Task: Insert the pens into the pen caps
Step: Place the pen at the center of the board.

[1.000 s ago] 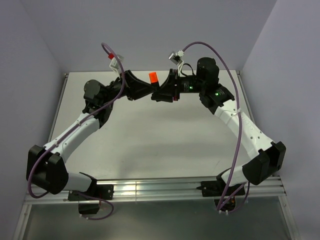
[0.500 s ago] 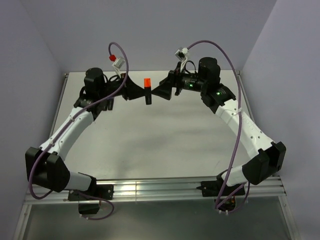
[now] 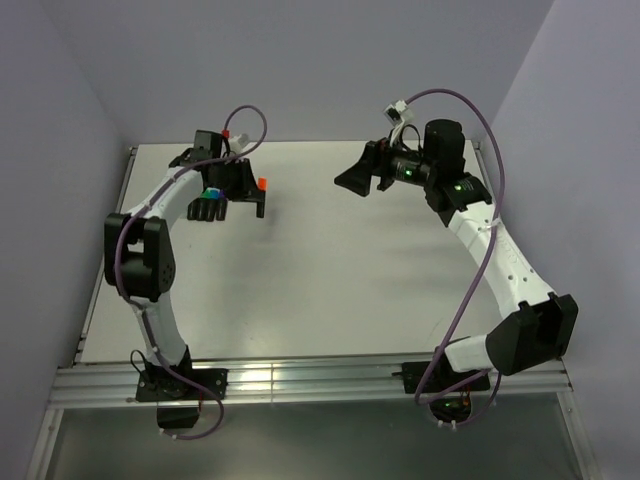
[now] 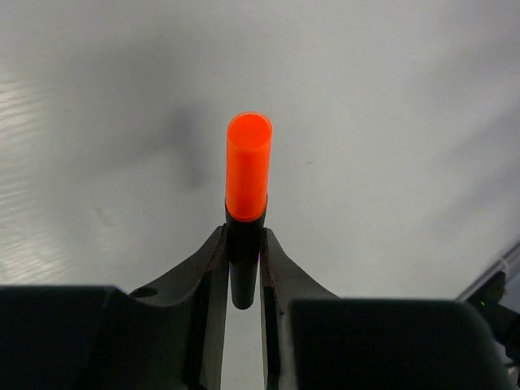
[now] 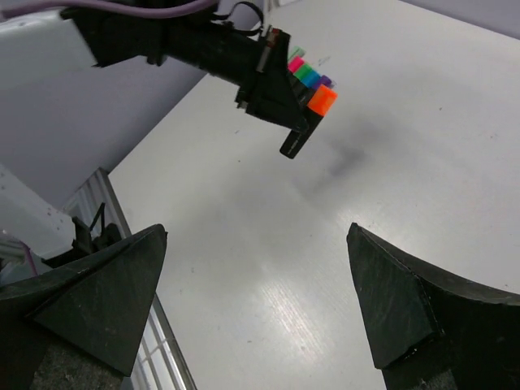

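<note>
The left gripper will next lower the capped pen onto empty table beside the purple-ended pen.
My left gripper (image 4: 244,244) is shut on a black pen (image 4: 243,276) whose far end carries an orange pen cap (image 4: 248,166). In the top view that gripper (image 3: 258,200) hangs over the table's back left, with the orange cap (image 3: 262,184) showing to the right of it. A row of other pens (image 3: 205,208) with green and blue ends lies just to its left. My right gripper (image 3: 347,180) stands open and empty at the back, well to the right. Its wrist view shows the left gripper (image 5: 280,97), the orange cap (image 5: 322,99) and pink, green and purple ends (image 5: 305,71) behind it.
The white table (image 3: 320,270) is bounded by a raised rim on the left (image 3: 112,230) and a metal rail at the near edge (image 3: 300,378). Purple-grey walls close the back and sides. Cables loop above both wrists.
The right gripper has opened, let go of the orange-capped pen and drawn back to the right. The left arm has swung left with that pen toward the row of pens.
</note>
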Robot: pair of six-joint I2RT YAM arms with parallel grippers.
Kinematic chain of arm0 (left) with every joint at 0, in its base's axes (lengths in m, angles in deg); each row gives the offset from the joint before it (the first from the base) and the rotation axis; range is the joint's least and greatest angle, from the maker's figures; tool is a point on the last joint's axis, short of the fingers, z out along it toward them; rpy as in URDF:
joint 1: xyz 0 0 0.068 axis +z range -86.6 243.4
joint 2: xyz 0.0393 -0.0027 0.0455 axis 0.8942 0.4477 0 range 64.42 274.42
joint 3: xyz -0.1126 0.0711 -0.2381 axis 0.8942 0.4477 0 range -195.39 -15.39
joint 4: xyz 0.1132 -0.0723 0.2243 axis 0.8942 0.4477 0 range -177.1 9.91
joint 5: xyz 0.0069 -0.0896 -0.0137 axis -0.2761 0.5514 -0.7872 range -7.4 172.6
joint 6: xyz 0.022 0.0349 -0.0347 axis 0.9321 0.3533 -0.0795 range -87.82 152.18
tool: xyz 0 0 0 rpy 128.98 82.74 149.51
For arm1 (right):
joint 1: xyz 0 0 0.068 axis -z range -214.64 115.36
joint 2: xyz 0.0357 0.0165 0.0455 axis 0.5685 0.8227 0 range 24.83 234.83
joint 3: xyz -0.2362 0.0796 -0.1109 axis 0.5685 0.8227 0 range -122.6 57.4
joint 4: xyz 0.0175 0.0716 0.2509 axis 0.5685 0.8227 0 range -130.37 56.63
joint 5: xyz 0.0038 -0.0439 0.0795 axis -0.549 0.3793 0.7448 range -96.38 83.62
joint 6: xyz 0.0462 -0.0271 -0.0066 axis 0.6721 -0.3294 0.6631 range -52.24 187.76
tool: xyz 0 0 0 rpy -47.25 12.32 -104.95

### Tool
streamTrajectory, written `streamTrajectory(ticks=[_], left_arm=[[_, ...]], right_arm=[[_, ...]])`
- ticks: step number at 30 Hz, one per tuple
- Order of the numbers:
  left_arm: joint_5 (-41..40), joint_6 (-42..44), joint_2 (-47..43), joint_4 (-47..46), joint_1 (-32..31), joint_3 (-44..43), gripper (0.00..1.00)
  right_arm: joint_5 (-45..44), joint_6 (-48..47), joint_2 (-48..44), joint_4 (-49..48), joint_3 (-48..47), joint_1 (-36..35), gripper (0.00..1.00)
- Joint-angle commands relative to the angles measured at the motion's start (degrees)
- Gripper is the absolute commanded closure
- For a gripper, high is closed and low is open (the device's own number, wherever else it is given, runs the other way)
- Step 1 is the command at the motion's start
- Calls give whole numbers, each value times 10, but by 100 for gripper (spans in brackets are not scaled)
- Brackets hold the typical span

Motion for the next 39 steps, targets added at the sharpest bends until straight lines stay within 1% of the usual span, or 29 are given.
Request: streamTrajectory(ticks=[1,2,5,7,11,18,25,29,33,39], left_arm=[[-67,26,32,43,20,-73,100],[-78,30,61,57,26,-98,100],[-101,31,111,74,40,-135,100],[-96,42,145,93,50,-161,99],[-101,50,180,107,58,-193,100],[-116,56,209,108,68,-209,100],[-115,59,220,112,76,-197,99],[-125,67,228,127,78,-204,98],[-138,74,231,127,81,-206,96],[-137,84,247,143,83,-224,86]], right_arm=[[0,-20,-27,-4,7,4,0],[-1,-21,-27,-4,9,4,0],[-1,-21,-23,-1,10,5,0],[-1,-22,-23,-1,12,6,0],[0,-21,-16,-1,11,6,0],[2,-22,-13,2,9,7,0],[4,-23,-8,6,4,7,0],[6,-24,-6,7,2,7,0],[12,-22,-5,7,3,7,0],[12,-24,-5,8,2,7,0]])
